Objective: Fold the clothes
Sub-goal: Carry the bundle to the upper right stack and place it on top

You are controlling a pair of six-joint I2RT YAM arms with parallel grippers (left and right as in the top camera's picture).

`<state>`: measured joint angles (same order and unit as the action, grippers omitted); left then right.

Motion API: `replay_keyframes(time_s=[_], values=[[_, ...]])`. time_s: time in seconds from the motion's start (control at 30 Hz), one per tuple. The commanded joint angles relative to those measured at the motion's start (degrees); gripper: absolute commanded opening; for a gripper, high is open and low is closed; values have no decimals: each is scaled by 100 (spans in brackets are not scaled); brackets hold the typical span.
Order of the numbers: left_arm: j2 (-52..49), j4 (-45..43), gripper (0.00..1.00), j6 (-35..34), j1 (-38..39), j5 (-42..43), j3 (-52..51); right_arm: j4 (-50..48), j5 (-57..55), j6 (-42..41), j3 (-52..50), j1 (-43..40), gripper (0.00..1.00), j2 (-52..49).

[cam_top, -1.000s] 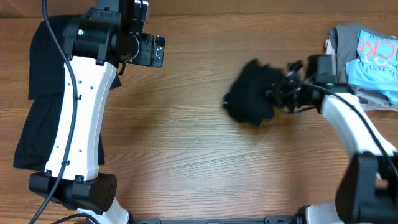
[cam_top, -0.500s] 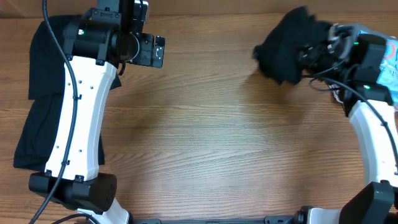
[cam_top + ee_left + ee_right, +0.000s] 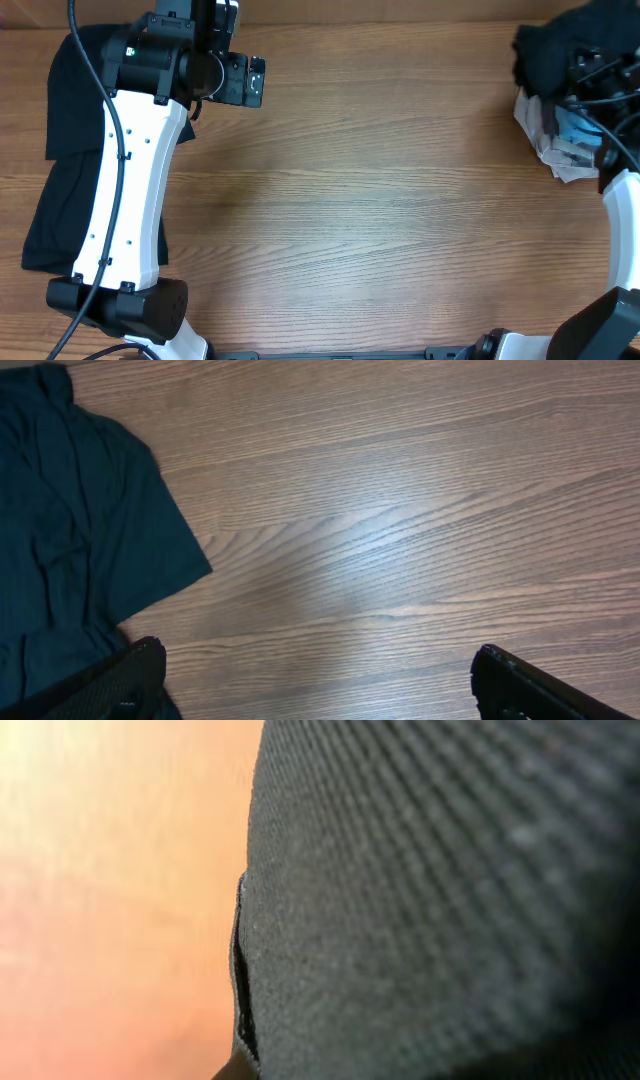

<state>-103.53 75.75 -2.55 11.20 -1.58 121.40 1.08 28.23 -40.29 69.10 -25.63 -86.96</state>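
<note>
Next I should shift my right gripper to the right in the overhead view, then lower onto the folded pile, since the black garment (image 3: 550,45) hangs bunched above it.
A bunched black garment (image 3: 550,45) hangs at the far right back of the table, over a pile of folded clothes (image 3: 556,150). My right gripper (image 3: 592,72) is against it; the cloth moves with the gripper, so it is shut on it. In the right wrist view the black garment (image 3: 440,900) fills the right part of the frame, with bare table at the left, and hides most of the fingers. A dark shirt (image 3: 60,150) lies spread at the table's left edge, partly under my left arm; it also shows in the left wrist view (image 3: 70,520). My left gripper (image 3: 320,680) is open and empty above bare wood beside the shirt.
The pile at the right edge holds grey, white and light blue (image 3: 575,128) clothes. The white left arm (image 3: 130,190) stretches along the left side from its base (image 3: 120,305). The right arm (image 3: 625,230) runs along the right edge.
My right gripper has carried the black garment from the table's middle right up to the back right corner, over the pile. The left arm has not moved.
</note>
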Motion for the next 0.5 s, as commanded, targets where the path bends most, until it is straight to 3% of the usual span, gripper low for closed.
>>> replay_keyframes(time_s=[0.0,0.47], values=[[-74,-15,100,127,-33,-35,-17,-374,-125,-31,229,-238,4,-28],[-74,-55,100,127,-31,-28,-17,-2564,544,-800,229,-901,4,-1617]])
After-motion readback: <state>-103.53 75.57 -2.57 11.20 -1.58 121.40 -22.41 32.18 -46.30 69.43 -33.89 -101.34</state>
